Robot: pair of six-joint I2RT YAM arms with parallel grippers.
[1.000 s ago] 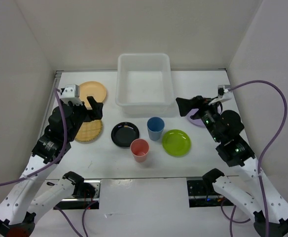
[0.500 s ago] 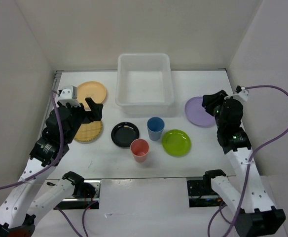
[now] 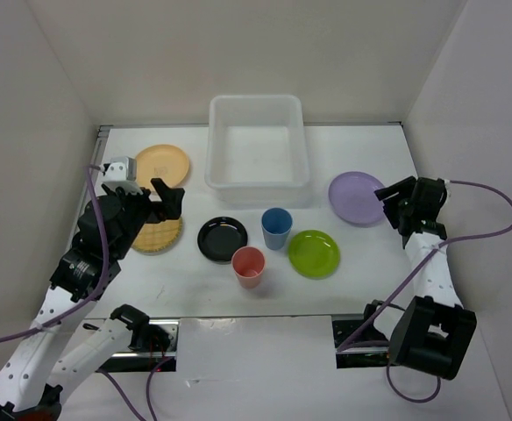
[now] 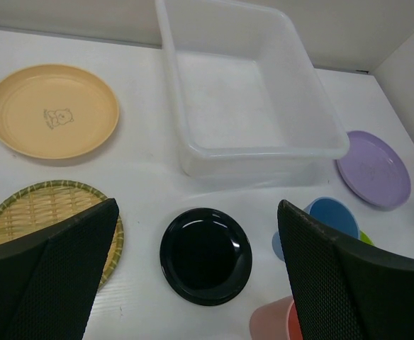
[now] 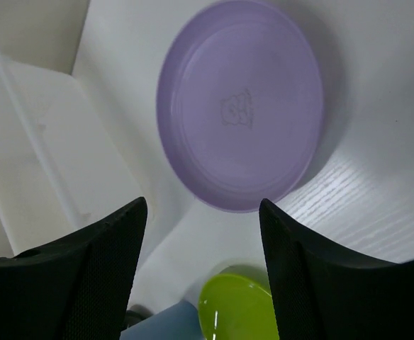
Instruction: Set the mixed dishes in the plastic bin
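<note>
Next, my right gripper moves down and toward the lavender plate, one finger on either side of its near rim.
The plastic bin stands at the back centre with nothing in it. On the table lie a pale orange plate, a woven tan plate, a black plate, a lime green plate and a lavender plate. A blue cup and a pink cup stand upright between them. My left gripper hovers open above the woven plate, holding nothing; in its wrist view the black plate lies between its fingers. My right gripper is open and holds nothing, just right of the lavender plate.
White walls close the table in on the left, back and right. The right wall runs close behind my right gripper. The blue cup and lime plate sit close together in front of the bin.
My right arm has swung out to the right, off the lavender plate, which now shows whole. Its jaws have narrowed a little. My left gripper has barely moved.
</note>
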